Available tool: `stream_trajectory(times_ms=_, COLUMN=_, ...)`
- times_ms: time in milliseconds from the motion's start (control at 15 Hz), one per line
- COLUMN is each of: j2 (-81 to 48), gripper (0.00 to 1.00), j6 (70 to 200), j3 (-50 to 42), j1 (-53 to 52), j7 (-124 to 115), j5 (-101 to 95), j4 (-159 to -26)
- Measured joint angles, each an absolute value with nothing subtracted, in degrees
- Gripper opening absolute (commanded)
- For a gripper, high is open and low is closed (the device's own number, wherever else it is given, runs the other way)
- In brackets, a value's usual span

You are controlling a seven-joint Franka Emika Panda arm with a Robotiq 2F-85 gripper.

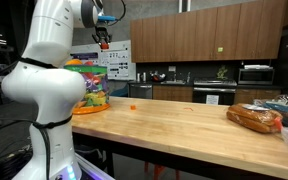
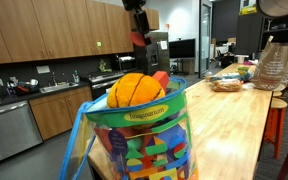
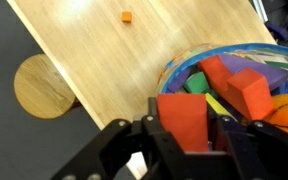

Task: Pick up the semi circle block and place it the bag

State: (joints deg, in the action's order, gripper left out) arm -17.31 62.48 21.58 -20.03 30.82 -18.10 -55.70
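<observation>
My gripper needs to lower next and move inward over the bag's open top to open, because the red semi circle block (image 3: 182,112) hangs high over the bag's edge.
My gripper (image 3: 188,128) is shut on the red semi circle block (image 3: 182,112), which sits between the two fingers. In the wrist view it hangs over the near edge of the bag (image 3: 176,66), whose open top shows red, green, purple and yellow blocks. In both exterior views the gripper (image 1: 103,41) (image 2: 138,36) is held well above the bag (image 1: 89,88) (image 2: 142,135). The bag stands at one end of the wooden table (image 1: 174,122) and is see-through, showing the coloured blocks inside.
A tiny orange piece (image 1: 133,106) (image 3: 127,17) lies on the table beside the bag. A wrapped bread loaf (image 1: 254,118) lies at the far end. An orange ball (image 2: 134,90) tops the bag's contents. A round wooden stool (image 3: 44,86) stands beside the table.
</observation>
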Motion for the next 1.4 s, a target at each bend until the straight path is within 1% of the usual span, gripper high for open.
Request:
stream_trajectory(times_ms=400, j2=-20.14, gripper=0.16, j6=59.84, j3=22.59, j1=-20.56, j7=30.89, j5=-16.69, j4=-55.23)
stream_trajectory(times_ms=1067, j2=-23.91, gripper=0.16, j6=59.32, j3=23.09, j1=-23.31, j7=29.95, j5=-17.19, j4=-55.64)
stream_trajectory(times_ms=1133, j2=-23.91, gripper=0.66, j6=59.33, j3=23.08, j1=-23.38, j7=29.65, j5=-17.32, j4=-55.67)
stream_trajectory(times_ms=1200, j2=-23.91, gripper=0.66, j6=59.34, j3=23.08, j1=-23.39, j7=29.34, j5=-17.55, j4=-55.67)
stream_trajectory(times_ms=1267, j2=-23.89, gripper=0.45, j6=59.38, j3=23.04, j1=-23.39, j7=28.93, j5=-17.95, j4=-55.67)
stream_trajectory(times_ms=1400, j2=-23.87, gripper=0.58, j6=59.45, j3=22.85, j1=-23.37, j7=28.44, j5=-18.69, j4=-55.67)
